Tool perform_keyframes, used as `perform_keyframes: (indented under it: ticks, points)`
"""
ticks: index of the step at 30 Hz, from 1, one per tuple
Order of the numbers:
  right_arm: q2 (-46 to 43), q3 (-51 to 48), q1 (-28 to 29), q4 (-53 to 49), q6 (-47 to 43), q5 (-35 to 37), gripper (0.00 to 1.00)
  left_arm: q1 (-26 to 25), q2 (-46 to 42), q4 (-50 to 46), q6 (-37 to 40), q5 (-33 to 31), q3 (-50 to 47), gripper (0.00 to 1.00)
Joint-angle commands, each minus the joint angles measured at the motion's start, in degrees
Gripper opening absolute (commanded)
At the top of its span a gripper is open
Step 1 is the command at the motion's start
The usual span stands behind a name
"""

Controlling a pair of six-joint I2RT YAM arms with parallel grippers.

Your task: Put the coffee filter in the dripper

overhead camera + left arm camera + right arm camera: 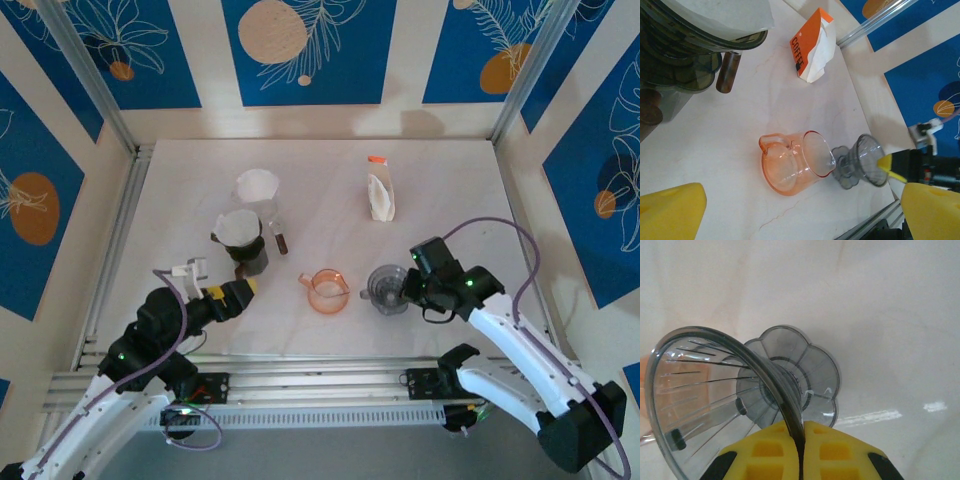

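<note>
The dripper (383, 288) in my right gripper will go up over the opening of the empty orange pitcher next, and then I will lower the dripper's foot there.
The dripper (383, 288) is a clear grey ribbed cone on a flower-shaped foot, held just above the table, right of centre. My right gripper (407, 289) is shut on its near rim; in the right wrist view the yellow fingers (765, 452) pinch the rim of the dripper (715, 390) at the gripper (801, 442). White paper coffee filters sit at the back left: one (257, 186) in a clear holder, another (239, 228) in a dark vessel, its filter (725, 15) seen from the left wrist. My left gripper (236, 292) is open and holds nothing, left of the dripper (862, 162).
An orange glass pitcher (326, 291) stands just left of the dripper, almost touching it. An orange-and-white coffee bag (380, 195) lies at the back right. A brown handle (281, 240) sticks out beside the dark vessel. Aluminium rails edge the table's near side.
</note>
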Motion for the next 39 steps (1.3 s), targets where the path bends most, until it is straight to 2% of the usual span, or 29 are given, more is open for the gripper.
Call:
perform_keyframes:
  ticks: [1, 6, 10, 16, 39]
  points:
    - [-1.1, 6.7, -0.4, -1.0, -3.9, -0.6, 0.0, 0.6, -0.4, -1.7, 2.1, -1.5, 2.6, 1.0]
    - [3.9, 14.8, 0.6, 0.3, -7.4, -9.4, 0.0, 0.6, -0.4, -3.0, 2.6, -2.2, 3.6, 1.0]
    - [9.9, 18.3, 5.3, 2.3, -7.4, -14.4, 0.0, 0.6, -0.5, -3.3, 2.5, -2.3, 3.6, 1.0]
    - [18.0, 22.1, 9.8, 3.2, -8.6, -15.3, 0.0, 0.6, -0.7, -3.6, 2.3, -2.4, 3.6, 1.0]
    - [26.4, 20.3, 10.4, 8.4, -9.0, -16.3, 0.0, 0.6, -0.7, -4.6, 2.8, -3.3, 3.5, 1.0]
